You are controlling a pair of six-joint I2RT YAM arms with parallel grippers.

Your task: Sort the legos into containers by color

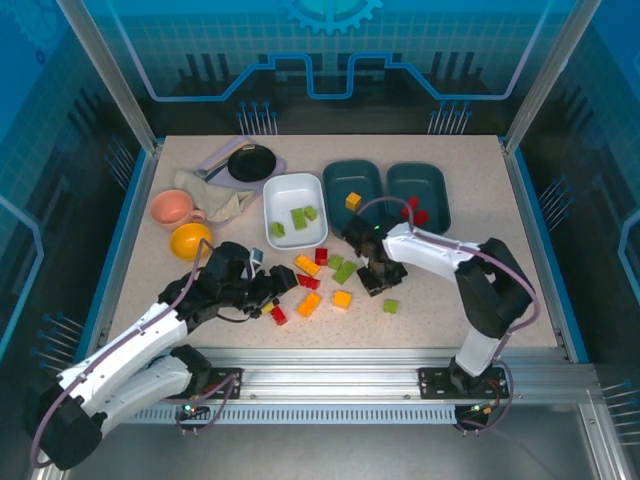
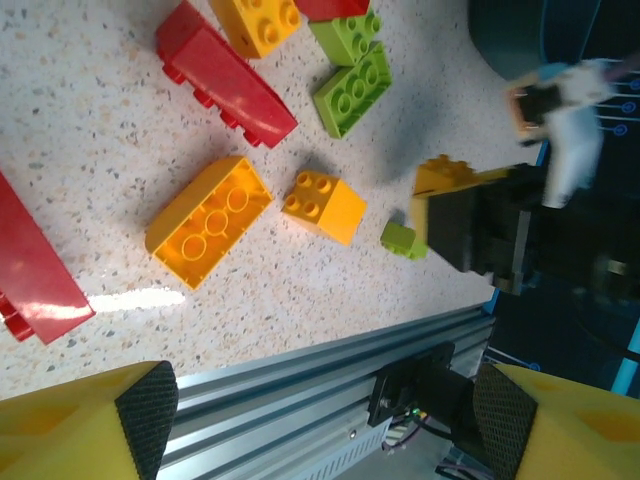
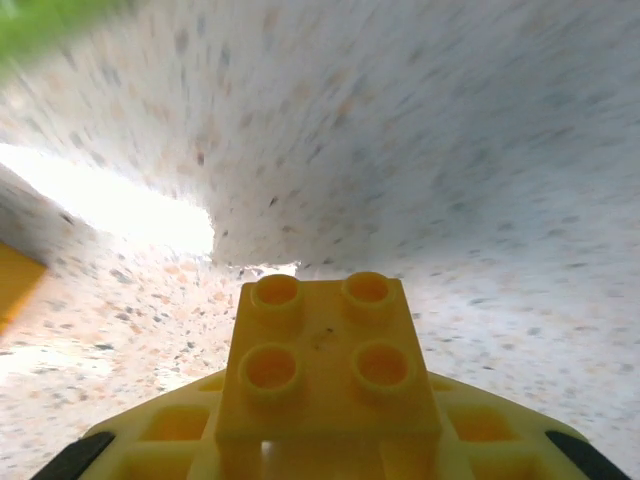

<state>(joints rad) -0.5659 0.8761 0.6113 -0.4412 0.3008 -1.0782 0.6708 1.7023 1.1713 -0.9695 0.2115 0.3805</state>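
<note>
The teal tray has the matching yellow brick in it. My right gripper should next go up and outward to that tray, over its near end (image 1: 345, 216), then go down and let go of the lego there.
Several loose legos lie mid-table: orange (image 1: 309, 303), red (image 1: 308, 281) and green (image 1: 343, 270). The white tray (image 1: 272, 199) holds green ones. Of the two teal trays, one (image 1: 335, 178) holds a yellow brick and the other (image 1: 436, 187) holds red ones. My right gripper (image 1: 375, 278) is raised above the table, shut on a yellow four-stud lego (image 3: 325, 365), which sits between its fingers (image 3: 90, 450). My left gripper (image 2: 325, 410) stands open near the front rail with nothing between its pads. Beyond it lie an orange long brick (image 2: 210, 220), an orange square brick (image 2: 323, 205) and a small green brick (image 2: 403, 239).
A pink cup (image 1: 172, 208), a yellow bowl (image 1: 190, 240), a crumpled cloth (image 1: 215, 195) and a black round dish (image 1: 251, 162) crowd the back left. An aluminium rail (image 2: 300, 365) runs along the near table edge. A long red brick (image 2: 225, 72) lies by green ones (image 2: 355, 85).
</note>
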